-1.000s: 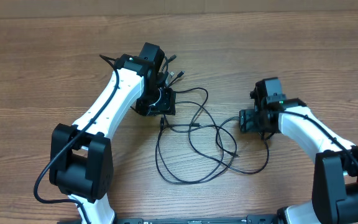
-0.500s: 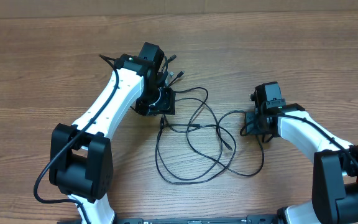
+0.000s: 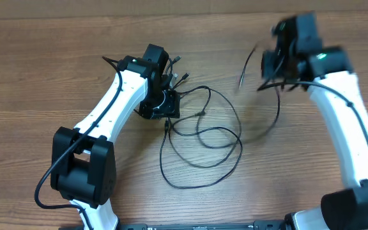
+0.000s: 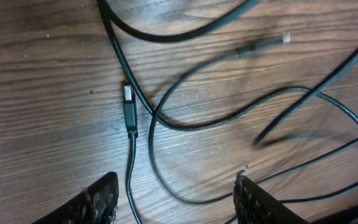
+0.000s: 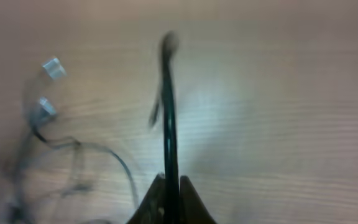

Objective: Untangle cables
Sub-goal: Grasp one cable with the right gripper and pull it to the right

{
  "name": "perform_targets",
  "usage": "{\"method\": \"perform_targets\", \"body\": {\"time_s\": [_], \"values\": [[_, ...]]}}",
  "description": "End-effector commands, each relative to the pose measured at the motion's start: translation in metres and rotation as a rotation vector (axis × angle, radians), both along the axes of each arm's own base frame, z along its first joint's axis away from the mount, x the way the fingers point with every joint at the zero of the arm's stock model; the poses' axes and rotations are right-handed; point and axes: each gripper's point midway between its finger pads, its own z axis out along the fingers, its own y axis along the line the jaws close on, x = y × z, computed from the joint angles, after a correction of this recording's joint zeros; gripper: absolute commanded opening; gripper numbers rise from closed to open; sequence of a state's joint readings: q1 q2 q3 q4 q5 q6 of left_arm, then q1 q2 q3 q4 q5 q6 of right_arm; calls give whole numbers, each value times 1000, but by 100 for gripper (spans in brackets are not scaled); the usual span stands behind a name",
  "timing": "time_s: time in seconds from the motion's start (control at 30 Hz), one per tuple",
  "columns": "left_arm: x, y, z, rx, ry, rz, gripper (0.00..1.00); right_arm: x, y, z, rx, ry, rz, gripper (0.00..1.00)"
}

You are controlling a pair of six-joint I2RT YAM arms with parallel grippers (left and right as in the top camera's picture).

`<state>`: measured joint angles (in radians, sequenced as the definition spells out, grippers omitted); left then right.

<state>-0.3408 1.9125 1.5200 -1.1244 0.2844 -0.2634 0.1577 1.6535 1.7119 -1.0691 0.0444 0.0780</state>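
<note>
My right gripper holds the cable, which still trails to the loops. It will move over the bare tabletop to its right in the overhead view and let go of the cable.
Thin black cables (image 3: 203, 137) lie in overlapping loops on the wooden table between the two arms. My right gripper (image 3: 270, 64) is raised at the back right, shut on one cable (image 5: 167, 124). That cable (image 3: 277, 108) trails from the gripper back down to the loops, and its short free end (image 3: 243, 71) hangs in the air. My left gripper (image 4: 176, 199) hovers low over the left side of the tangle, open, with one cord (image 4: 131, 168) running between its fingers (image 4: 101, 199) untouched. A small plug (image 4: 129, 111) lies just ahead of it.
Several plug ends (image 3: 181, 75) stick out beside the left wrist, toward the back of the table. Two silver connectors (image 5: 47, 87) show blurred at the left in the right wrist view. The table's back edge (image 3: 184, 14) meets a cardboard wall.
My right gripper shut on a cable near the table, then rose and swung to the back right, dragging that cable out of the loops. The left arm stayed put.
</note>
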Motion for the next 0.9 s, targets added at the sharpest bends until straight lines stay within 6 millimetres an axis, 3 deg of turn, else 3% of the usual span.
{"method": "perform_targets", "body": {"time_s": [0.0,0.23,0.33,0.4,0.5,0.87], "values": [[-4,-4,-4,-6,23,5,59,3,-1,97,31,-222,-7,4],[-4,-4,-4,-6,22,6,59,-6,-3,209,74,-500,-8,4],[-4,-3,-4,-6,22,6,59,-11,-7,240,78,-586,-20,4],[-4,-3,-4,-6,22,6,59,-12,-19,249,39,-615,-77,4],[-4,-4,-4,-6,22,5,59,-17,-42,240,-49,-581,-177,4],[-4,-4,-4,-6,19,5,59,-44,-116,125,-226,-94,-472,4]]}}
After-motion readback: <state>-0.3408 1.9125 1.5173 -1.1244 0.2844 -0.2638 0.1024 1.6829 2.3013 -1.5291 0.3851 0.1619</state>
